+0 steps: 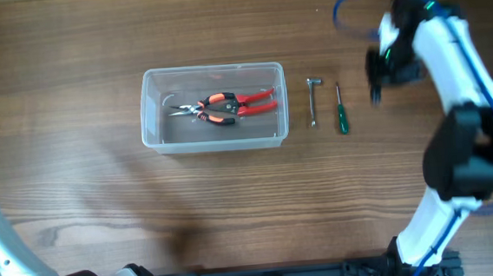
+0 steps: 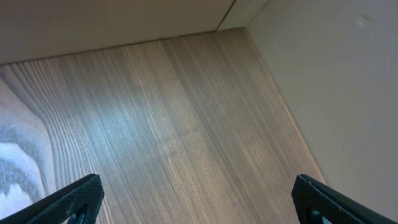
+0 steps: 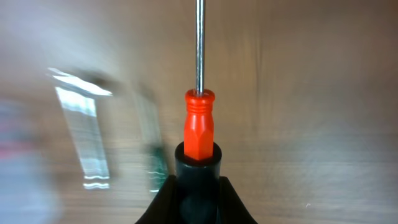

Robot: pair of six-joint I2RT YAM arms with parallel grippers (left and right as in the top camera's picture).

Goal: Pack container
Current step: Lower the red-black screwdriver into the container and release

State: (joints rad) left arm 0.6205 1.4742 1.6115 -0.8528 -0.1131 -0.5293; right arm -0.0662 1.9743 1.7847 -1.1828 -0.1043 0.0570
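The screwdriver in my right gripper turns lengthwise next, then comes down into the container between the pliers and the container's near side.
The clear plastic container stands at mid-table with red-handled pliers lying inside it. My right gripper is right of the container and above the table. It is shut on a screwdriver with a red and black handle, whose metal shaft points up the right wrist view. In the right wrist view the jaws close round the black end of the handle. My left gripper is open and empty over bare wood; it does not show in the overhead view.
A small L-shaped metal tool and a green-handled screwdriver lie on the table between the container and my right gripper. Both appear blurred in the right wrist view: the metal tool and the green handle.
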